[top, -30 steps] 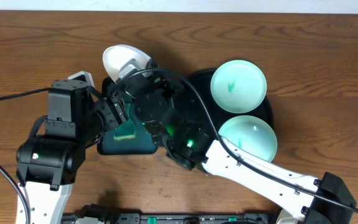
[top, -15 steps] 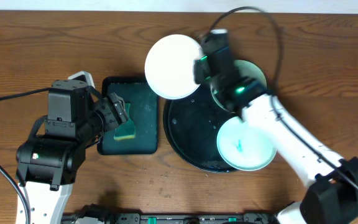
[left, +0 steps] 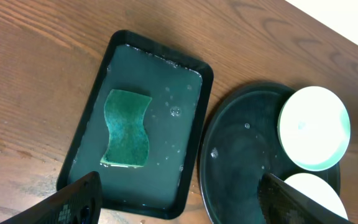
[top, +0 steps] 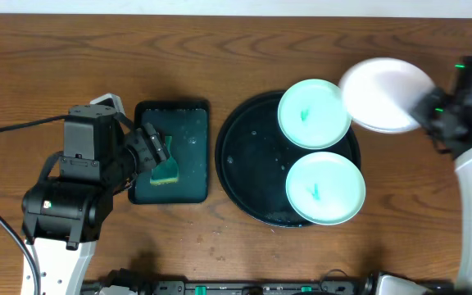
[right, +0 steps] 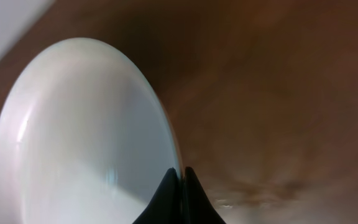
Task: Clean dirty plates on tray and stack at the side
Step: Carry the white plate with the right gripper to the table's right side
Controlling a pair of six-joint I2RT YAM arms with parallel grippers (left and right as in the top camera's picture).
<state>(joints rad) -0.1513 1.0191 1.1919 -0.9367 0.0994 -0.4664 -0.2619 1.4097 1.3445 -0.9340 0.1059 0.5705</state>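
I should move my right gripper down and back to set the plate on the empty wooden table [top: 413, 161].
The black round tray [top: 244, 176] holds two pale mint plates, one at the back [top: 314, 113] and one at the front [top: 324, 187], each with a teal smear. My right gripper [top: 423, 111] is shut on the rim of a third, plain white plate [top: 383, 94] and holds it in the air to the right of the tray. In the right wrist view the fingers [right: 180, 177] pinch that plate's edge [right: 79, 137]. My left gripper [left: 182, 199] is open and empty above the green tray [left: 185, 112]. Both trayed plates show there too [left: 314, 127].
A green and yellow sponge [top: 166, 170] lies in the wet rectangular dark green tray [top: 188, 131], left of the black tray; it also shows in the left wrist view [left: 127, 127]. Bare wooden table [top: 416, 213] lies to the right of the black tray.
My right arm swung the white plate from over the green tray, across the black tray, to the far right. The left arm has not moved.
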